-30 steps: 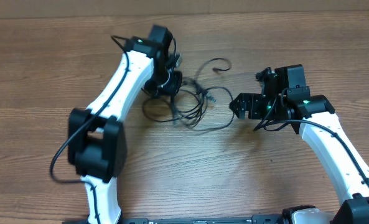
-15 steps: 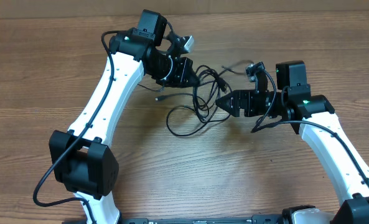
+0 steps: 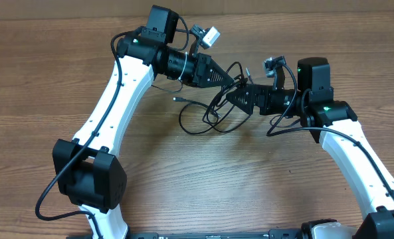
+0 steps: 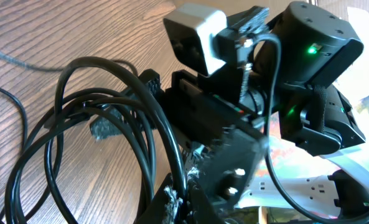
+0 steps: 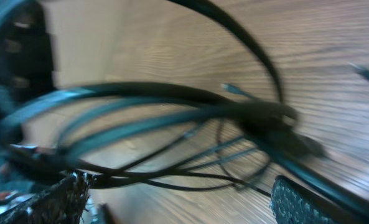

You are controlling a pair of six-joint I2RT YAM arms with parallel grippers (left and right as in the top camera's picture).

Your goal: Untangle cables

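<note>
My left gripper rises toward the left in the overhead view next, over the tangled loops below it, to part the crossed pieces of cable, then releases them.
The cables (image 3: 195,117) are thin black cords in tangled loops on the wood table, partly lifted. My left gripper (image 3: 230,79) is shut on a few strands at the top right of the tangle. The left wrist view shows its jaws (image 4: 179,200) pinching the cables (image 4: 103,118). My right gripper (image 3: 234,98) is open just below the left one, its tips at the lifted strands. The blurred right wrist view shows its fingers (image 5: 178,202) wide apart with the cables (image 5: 172,102) stretched across in front of them. A small plug end (image 3: 176,99) lies at the left.
The right arm's wrist and camera (image 4: 259,74) fill the left wrist view, very near the left jaws. The wood table (image 3: 50,86) stretches all round. Its far edge (image 3: 263,14) runs along the top.
My left gripper has moved right, pulling the strands up and to the right. My right gripper has moved left and up to meet it. The loops have shifted on the table.
</note>
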